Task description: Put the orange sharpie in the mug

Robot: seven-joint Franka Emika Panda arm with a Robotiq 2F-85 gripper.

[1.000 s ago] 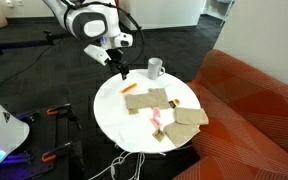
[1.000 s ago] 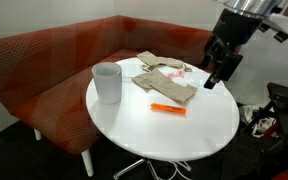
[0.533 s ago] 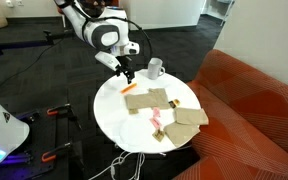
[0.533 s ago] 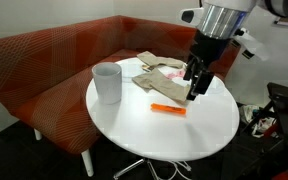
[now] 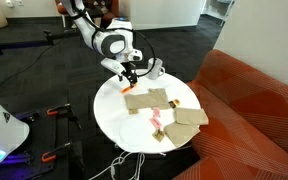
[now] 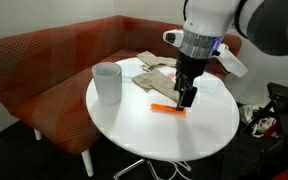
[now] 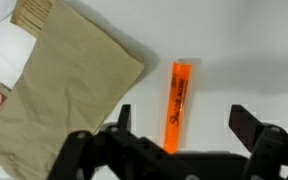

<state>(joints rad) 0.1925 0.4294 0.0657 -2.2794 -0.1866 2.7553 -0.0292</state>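
My gripper moves down onto the sharpie's middle point(image 6: 169, 108) point(image 7: 174, 126) next and closes across its body, since the orange sharpie lies flat and lengthwise between the open fingers.
The orange sharpie point(image 7: 177, 103) lies flat on the round white table point(image 6: 174, 130). It also shows in both exterior views point(image 6: 166, 108) point(image 5: 128, 88). My gripper point(image 7: 184, 122) is open, its fingers on either side of the marker and just above it; it also shows in both exterior views point(image 6: 185, 97) point(image 5: 129, 79). The white-grey mug point(image 6: 107, 82) stands upright near the table's edge, apart from the gripper, and is partly hidden behind the arm in an exterior view point(image 5: 156, 68).
Several tan cloths point(image 6: 166, 80) lie on the table beside the marker, with a small pinkish-red item point(image 5: 155, 121) among them. One tan cloth point(image 7: 59, 85) lies close beside the marker. A red-orange sofa point(image 5: 249, 110) curves around the table.
The arm has swung in over the table and lowered, bringing the open gripper down over the orange sharpie. The marker, mug and cloths have not moved.
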